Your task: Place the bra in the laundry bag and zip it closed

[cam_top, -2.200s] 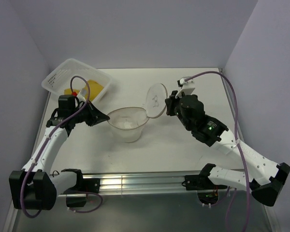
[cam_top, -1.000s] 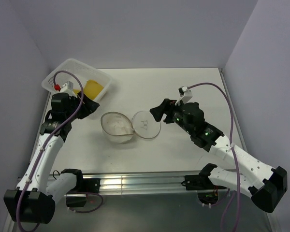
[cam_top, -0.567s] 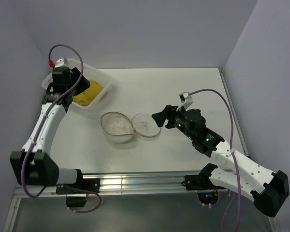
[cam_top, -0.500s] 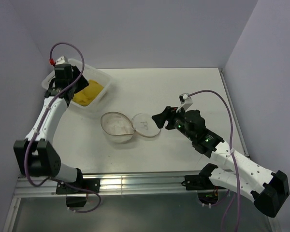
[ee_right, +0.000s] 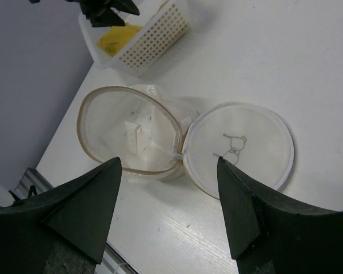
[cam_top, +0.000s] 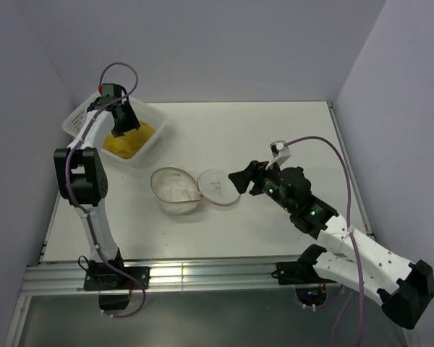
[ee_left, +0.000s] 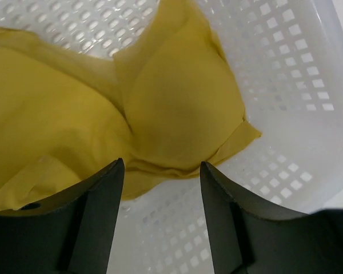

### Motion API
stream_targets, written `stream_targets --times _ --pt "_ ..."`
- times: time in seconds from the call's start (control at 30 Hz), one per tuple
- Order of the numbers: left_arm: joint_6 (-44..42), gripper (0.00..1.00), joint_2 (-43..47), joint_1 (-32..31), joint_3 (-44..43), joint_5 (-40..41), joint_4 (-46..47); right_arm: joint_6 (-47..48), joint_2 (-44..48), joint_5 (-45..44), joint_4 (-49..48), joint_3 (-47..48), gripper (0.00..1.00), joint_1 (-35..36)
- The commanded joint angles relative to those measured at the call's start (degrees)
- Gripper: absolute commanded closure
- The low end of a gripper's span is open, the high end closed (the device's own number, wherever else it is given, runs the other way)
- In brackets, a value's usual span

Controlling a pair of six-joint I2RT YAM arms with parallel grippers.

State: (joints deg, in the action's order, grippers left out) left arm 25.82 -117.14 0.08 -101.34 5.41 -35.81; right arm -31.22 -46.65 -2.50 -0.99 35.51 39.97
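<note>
The robot's left gripper, with its fingers open above the bra's folded edge, should go down into the basket and close on that edge.
The yellow bra lies crumpled in the white perforated basket at the table's back left. My left gripper hovers open just above the bra's near edge, nothing between its fingers; from the top view it is over the basket. The laundry bag stands open mid-table, its tan hoop rim up. Its round lid lies flat on the table to the right. My right gripper is open, just right of the lid and apart from it. The right wrist view looks down on bag and lid.
Grey walls close in on the left, back and right. The basket sits against the left wall. A metal rail runs along the table's near edge. The right arm's purple cable loops over the right side of the table.
The left arm swung from the bag's rim up to the basket. The right gripper let go of the raised lid, which now lies flat, and backed off slightly.
</note>
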Motion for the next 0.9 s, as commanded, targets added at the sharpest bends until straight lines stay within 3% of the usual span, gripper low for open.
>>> stream_targets --times 0.0,0.3,0.4,0.43,0.53,0.87 --pt "-2.97 0.39 -4.31 -0.16 -7.37 -3.56 -5.39 1.16 -0.80 0.74 -3.22 0.00 0.26 -0.33" --pt "-2.89 0.39 -11.44 -0.16 -9.14 -3.56 -2.60 1.78 -4.41 3.46 -3.84 1.06 0.29 -0.33" --pt "-2.36 0.56 -12.93 -0.16 -9.23 -4.53 -0.76 1.87 -5.20 3.65 -3.58 1.58 0.29 -0.33" --pt "-2.27 0.71 -13.11 -0.16 -9.14 -4.97 -0.14 1.95 -5.29 3.56 -3.40 2.02 0.29 -0.33" --pt "-1.22 1.00 -12.24 -0.16 -9.23 -4.97 1.97 2.04 -4.77 3.21 -3.14 2.37 0.30 -0.33" --pt "0.54 1.00 7.70 -0.16 -1.15 -0.93 12.42 1.52 -5.12 4.44 -3.40 2.81 0.30 -0.24"
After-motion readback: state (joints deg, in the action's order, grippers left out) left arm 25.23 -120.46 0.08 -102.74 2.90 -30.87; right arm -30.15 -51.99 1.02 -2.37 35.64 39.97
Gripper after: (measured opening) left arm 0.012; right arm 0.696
